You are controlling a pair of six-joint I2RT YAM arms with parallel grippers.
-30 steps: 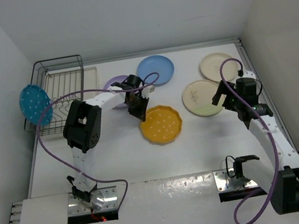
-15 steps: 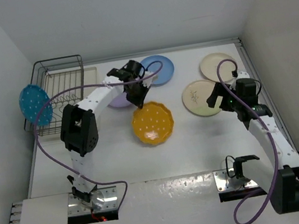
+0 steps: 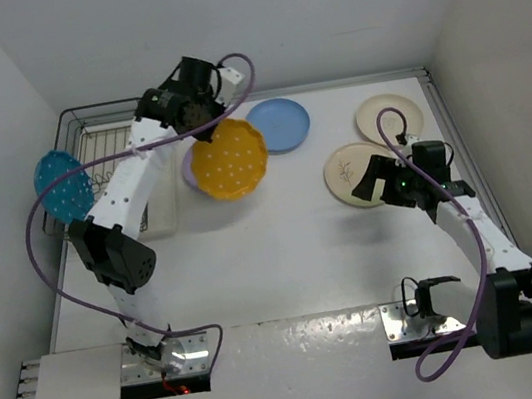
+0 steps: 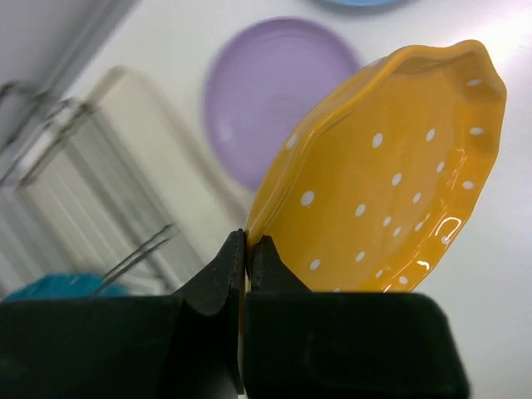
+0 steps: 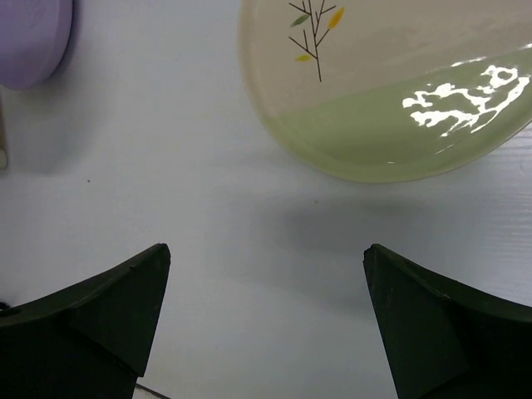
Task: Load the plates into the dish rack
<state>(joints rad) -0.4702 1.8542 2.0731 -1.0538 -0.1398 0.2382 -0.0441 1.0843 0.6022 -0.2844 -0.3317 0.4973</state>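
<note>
My left gripper should next swing and turn left in the top view and release the orange plate at the empty wires in the rack (image 3: 107, 154) beside the teal plate.
My left gripper (image 3: 195, 122) is shut on the rim of the orange dotted plate (image 3: 229, 160) and holds it tilted in the air beside the dish rack (image 3: 107, 154). In the left wrist view the orange plate (image 4: 391, 183) stands on edge between my fingertips (image 4: 248, 249), above the lilac plate (image 4: 274, 91). The teal dotted plate (image 3: 61, 186) leans on the rack's left side. The blue plate (image 3: 279, 123), a plain cream plate (image 3: 390, 117) and the sprig plate (image 3: 353, 175) lie on the table. My right gripper (image 3: 377, 182) is open and empty just short of the sprig plate (image 5: 391, 91).
A flat cream tray (image 3: 160, 211) lies along the rack's right side. The rack's wires (image 4: 75, 191) show blurred at the left of the left wrist view. Walls close in on the table at the back, left and right.
My left arm has lifted the orange plate off the table and carried it back and left towards the rack. My right gripper has edged left, closer to the sprig plate.
</note>
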